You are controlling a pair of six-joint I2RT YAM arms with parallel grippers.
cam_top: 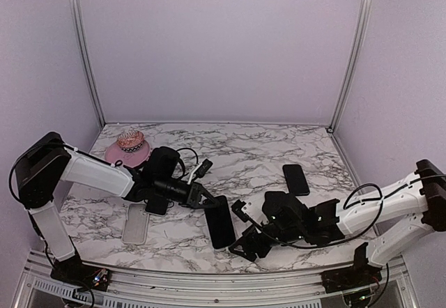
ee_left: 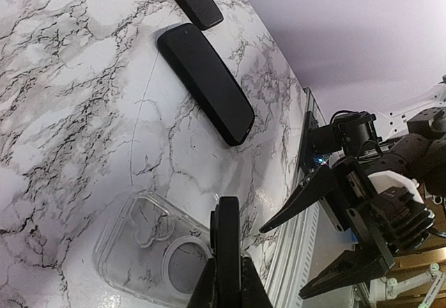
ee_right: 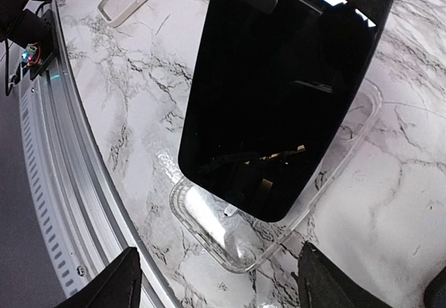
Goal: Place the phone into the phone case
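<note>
Next, my left gripper lowers to lay the tilted phone flat inside the clear phone case (ee_left: 150, 252) and releases the phone's upper end. The phone case lies just below the gripper.
My left gripper (cam_top: 202, 198) is shut on a black phone (cam_top: 220, 222) and holds it by its far end, tilted over a clear phone case (ee_right: 230, 242). In the left wrist view the phone (ee_left: 226, 235) shows edge-on between my fingers (ee_left: 206, 285), with the case (ee_left: 150, 252) on the marble just under it. In the right wrist view the phone's dark screen (ee_right: 279, 92) covers most of the case; the case's near end sticks out below it. My right gripper (cam_top: 242, 230) is open and empty, its fingers (ee_right: 125, 280) spread on either side of the case's near end.
A second clear case (cam_top: 134, 223) and a dark phone (cam_top: 157, 205) lie at the left. Another black phone (cam_top: 295, 179) lies at the right. A pink round object (cam_top: 127, 149) sits at the back left. The metal front rail (ee_right: 49, 148) runs close by.
</note>
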